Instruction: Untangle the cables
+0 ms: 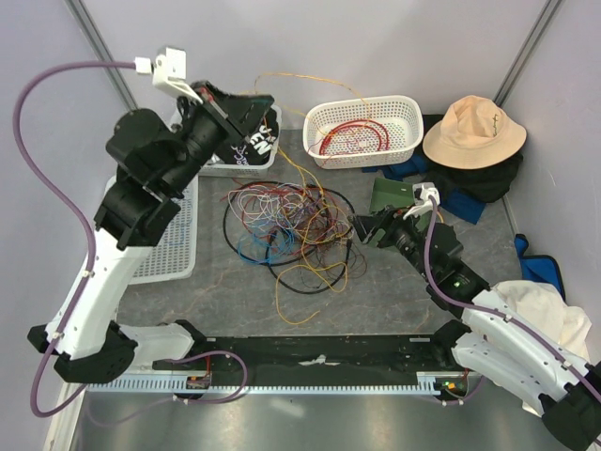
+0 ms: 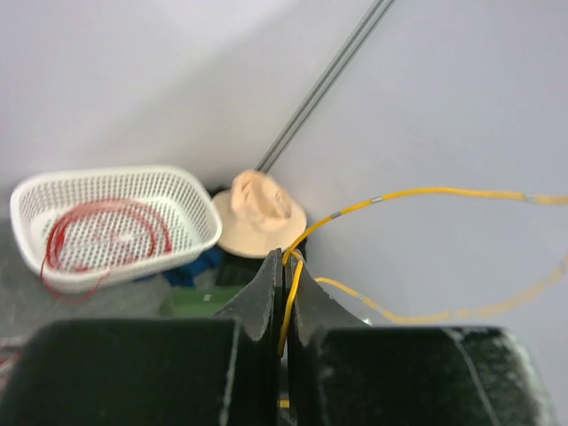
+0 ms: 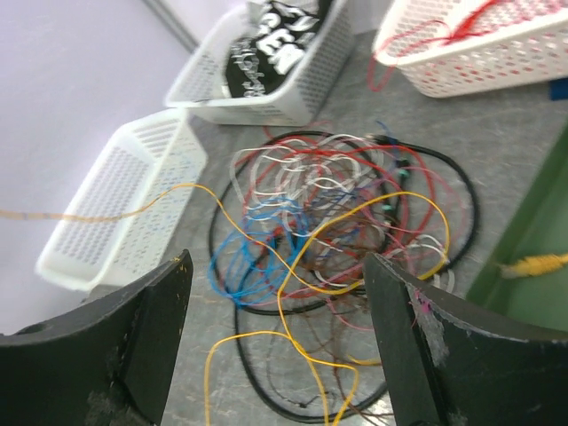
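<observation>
I need to move my right gripper to the left in the top view next, over the heap onto the yellow cable (image 3: 244, 232), because the cable's raised part runs clear of the tangle.
A tangled heap of cables (image 1: 286, 230), black, red, blue, white and yellow, lies on the table's middle; it also shows in the right wrist view (image 3: 337, 231). My left gripper (image 1: 252, 105) is raised at the back left and shut on a yellow cable (image 2: 293, 293), which runs out to the right (image 2: 444, 191) and arcs back down to the heap (image 1: 310, 89). My right gripper (image 1: 362, 228) is open and empty just right of the heap, low over the table, its fingers (image 3: 151, 328) wide apart. A red cable coil (image 1: 354, 136) lies in a white basket (image 1: 409, 127).
A white basket (image 1: 225, 162) with a black printed cloth stands at the back left, another white basket (image 1: 174, 240) at the left. A beige hat (image 1: 474, 132) on dark cloth lies back right, with a green open box (image 1: 390, 194) beside it. Blue cloth (image 1: 540, 266) lies at the right edge.
</observation>
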